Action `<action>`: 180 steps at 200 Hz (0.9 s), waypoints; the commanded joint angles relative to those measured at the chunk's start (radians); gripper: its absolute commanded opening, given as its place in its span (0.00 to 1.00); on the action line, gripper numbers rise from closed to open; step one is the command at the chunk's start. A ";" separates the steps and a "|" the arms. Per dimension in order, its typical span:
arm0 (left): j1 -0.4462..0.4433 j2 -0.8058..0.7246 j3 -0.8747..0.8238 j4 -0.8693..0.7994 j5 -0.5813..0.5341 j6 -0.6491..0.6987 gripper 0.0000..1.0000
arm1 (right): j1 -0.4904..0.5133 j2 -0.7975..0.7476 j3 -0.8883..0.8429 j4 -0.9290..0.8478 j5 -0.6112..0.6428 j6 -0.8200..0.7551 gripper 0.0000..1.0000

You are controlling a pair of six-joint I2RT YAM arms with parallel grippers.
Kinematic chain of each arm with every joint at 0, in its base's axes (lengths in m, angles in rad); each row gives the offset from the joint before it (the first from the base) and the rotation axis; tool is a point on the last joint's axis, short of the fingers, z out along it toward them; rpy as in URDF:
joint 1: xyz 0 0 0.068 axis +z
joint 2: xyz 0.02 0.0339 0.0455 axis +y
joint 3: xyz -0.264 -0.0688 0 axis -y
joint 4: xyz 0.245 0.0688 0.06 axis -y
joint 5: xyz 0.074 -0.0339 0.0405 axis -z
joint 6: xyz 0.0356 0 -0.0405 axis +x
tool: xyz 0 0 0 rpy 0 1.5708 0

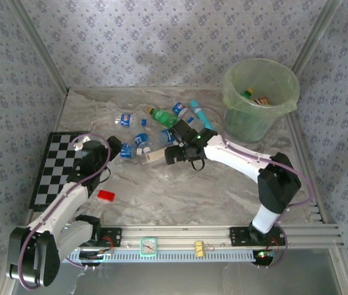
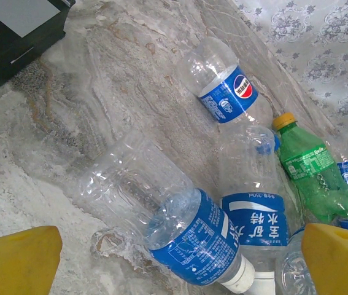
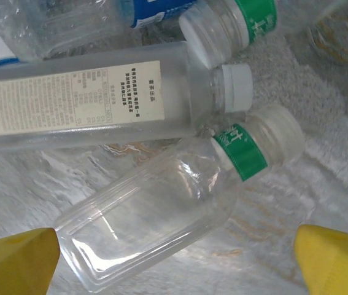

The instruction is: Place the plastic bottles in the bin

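My right gripper should next go down and turn to line up with the clear bottle with the green neck band, as it lies slanted between the open fingers.
Several plastic bottles (image 1: 155, 132) lie in a loose heap at mid-table. The pale green bin (image 1: 284, 77) stands at the back right with a few items inside. My left gripper (image 1: 115, 148) sits open at the heap's left edge. Between its yellow fingertips (image 2: 17, 261) lies a clear bottle with a blue label (image 2: 180, 227), untouched. Beyond it are a Pepsi bottle (image 2: 223, 86) and a green bottle (image 2: 312, 169). My right gripper (image 1: 175, 153) is open over the heap's right side, straddling a clear bottle with a green neck band (image 3: 161, 215). A long frosted bottle (image 3: 88, 104) lies behind it.
A checkerboard (image 1: 57, 166) lies at the left under the left arm. A small red block (image 1: 105, 195) sits in front of it. A teal tube (image 1: 201, 114) lies near the bin. Patterned walls close in the back and both sides.
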 commanded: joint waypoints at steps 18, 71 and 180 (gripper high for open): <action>0.007 -0.013 -0.010 0.020 0.012 -0.011 1.00 | 0.046 0.046 0.002 -0.010 0.080 0.307 1.00; 0.007 -0.057 -0.036 0.009 -0.009 -0.010 1.00 | 0.047 0.100 -0.047 0.064 0.051 0.415 1.00; 0.002 0.004 -0.027 0.070 0.049 0.031 1.00 | 0.015 0.150 -0.177 0.188 0.019 0.483 0.97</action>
